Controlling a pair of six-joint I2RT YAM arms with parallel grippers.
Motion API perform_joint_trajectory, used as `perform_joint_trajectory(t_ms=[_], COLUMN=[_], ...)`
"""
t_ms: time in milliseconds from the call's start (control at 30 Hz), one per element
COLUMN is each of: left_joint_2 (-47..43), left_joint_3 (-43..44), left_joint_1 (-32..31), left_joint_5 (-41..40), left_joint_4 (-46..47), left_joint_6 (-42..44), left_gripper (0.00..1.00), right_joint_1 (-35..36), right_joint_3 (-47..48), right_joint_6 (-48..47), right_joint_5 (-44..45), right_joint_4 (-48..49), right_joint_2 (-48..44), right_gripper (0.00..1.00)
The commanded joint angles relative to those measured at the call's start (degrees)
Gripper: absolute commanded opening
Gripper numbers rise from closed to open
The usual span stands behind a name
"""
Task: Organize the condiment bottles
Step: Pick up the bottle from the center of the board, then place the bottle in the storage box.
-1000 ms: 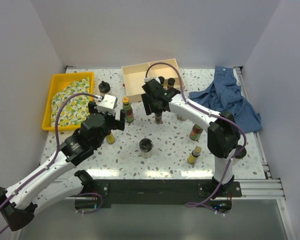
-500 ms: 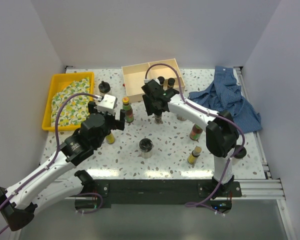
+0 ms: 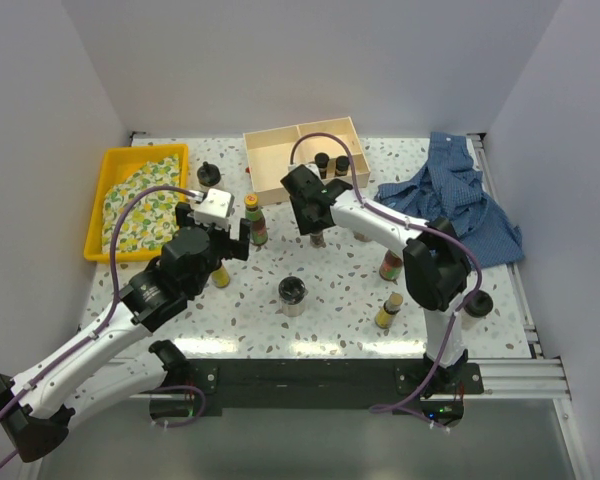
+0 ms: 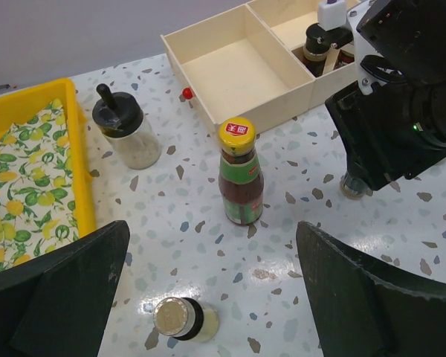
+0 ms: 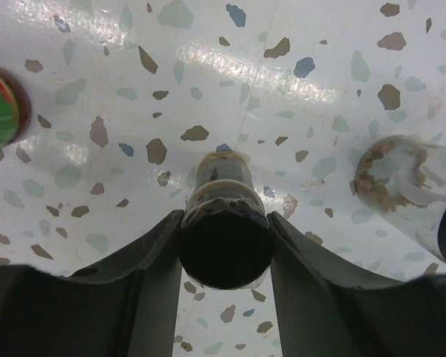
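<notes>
Next, my right gripper lifts over the gap beside the boxed bottles and lowers to release, as that gap lies outward and to the right in the top view.
My right gripper [image 3: 316, 228] is shut on a tiny dark-capped clear bottle [image 3: 319, 239] just in front of the pale wooden box [image 3: 273, 158]. In the right wrist view my fingers [image 5: 145, 271] press both sides of its cap [image 5: 227, 249]; its base is at the tabletop. My left gripper [image 3: 226, 246] is open and empty. In the left wrist view a red sauce bottle with a yellow cap [image 4: 240, 182] stands ahead of it, and a small yellow bottle [image 4: 184, 320] stands between the fingers [image 4: 59, 297]. Two dark-capped bottles [image 3: 331, 164] stand in the box.
Squat black-lidded jars stand near the front [image 3: 293, 294] and by the yellow tray [image 3: 209, 175]. Two more slim bottles [image 3: 391, 266] [image 3: 387, 311] stand at the right. The yellow tray [image 3: 97, 205] holds a lemon-print cloth. A blue shirt [image 3: 450, 195] lies at the back right. A clear jar [image 5: 401, 186] is close right of my right gripper.
My right wrist has shifted a little to the left over the small bottle. The left arm and the other bottles have not moved.
</notes>
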Motion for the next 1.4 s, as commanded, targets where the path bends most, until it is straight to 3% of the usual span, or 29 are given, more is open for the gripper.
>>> perform_joint_trajectory(t_ms=[0,333,667,967,1367], left_joint_2=[-0.7,-0.6,-0.8,-1.2,-1.2], left_joint_3=[-0.3,-0.3,-0.4,-0.5,-0.8], left_joint_1=[-0.1,0.0,0.0,-0.1,-0.1], left_joint_5=[-1.3,-1.3,-0.9,-1.9,-2.4], left_joint_4=[3.0,3.1,3.1,3.1,3.3], left_joint_6=[1.0,1.0,0.9,0.7,0.7], left_gripper=[1.00,1.00,1.00,1.00,1.00], right_joint_1=[0.1,-3.2,-16.7,-22.7,-24.3], right_joint_3=[0.2,13.6,27.8,29.6,28.8], right_joint_6=[-0.6,-6.4,-9.0,-10.3,-11.0], right_joint_5=[2.9,6.1,4.1,-1.1,-4.0], right_joint_4=[0.8,-5.6,-7.8,-1.1,6.5], right_joint_2=[-3.9,-5.6,-1.8,3.5,9.8], right_gripper=[0.32,0.28,0.28,0.28,0.27])
